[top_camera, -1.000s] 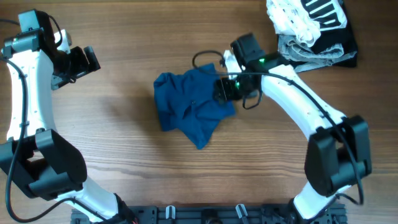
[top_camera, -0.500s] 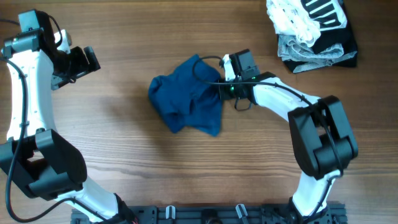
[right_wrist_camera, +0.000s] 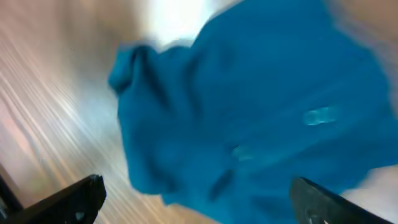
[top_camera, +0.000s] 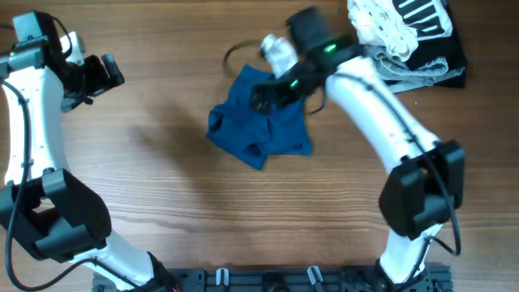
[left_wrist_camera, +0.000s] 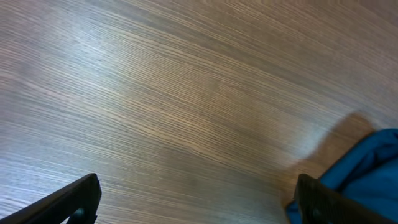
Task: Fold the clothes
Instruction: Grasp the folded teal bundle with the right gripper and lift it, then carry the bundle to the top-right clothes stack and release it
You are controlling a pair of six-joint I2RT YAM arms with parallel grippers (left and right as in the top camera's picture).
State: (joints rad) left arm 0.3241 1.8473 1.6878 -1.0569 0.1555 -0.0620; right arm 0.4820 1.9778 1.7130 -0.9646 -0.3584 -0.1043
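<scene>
The right gripper moves down onto the crumpled middle of the deep-blue garment (top_camera: 261, 128) (right_wrist_camera: 208, 183) and closes there next, since the bunched folds lie beneath its open fingers.
The deep-blue garment (top_camera: 261, 128) lies crumpled on the wooden table, a little past its middle. My right gripper (top_camera: 269, 89) hovers over the garment's middle. In the blurred right wrist view its jaws (right_wrist_camera: 202, 199) are spread wide with nothing between them, and the blue cloth (right_wrist_camera: 249, 112) fills the view beneath. My left gripper (top_camera: 104, 73) is at the far left, well away from the garment. Its jaws (left_wrist_camera: 199, 199) are open over bare wood, with a corner of the blue cloth (left_wrist_camera: 373, 171) at the lower right.
A pile of other clothes (top_camera: 409, 40), white with black stripes, grey and black, sits at the far right corner. A dark cable loop (top_camera: 235, 55) hangs from my right arm, above the table. Bare wood surrounds the garment.
My right gripper was low on the garment's right side. It has since let go, risen and swung toward the far side. The garment has shifted slightly right and changed shape. The left arm has barely moved.
</scene>
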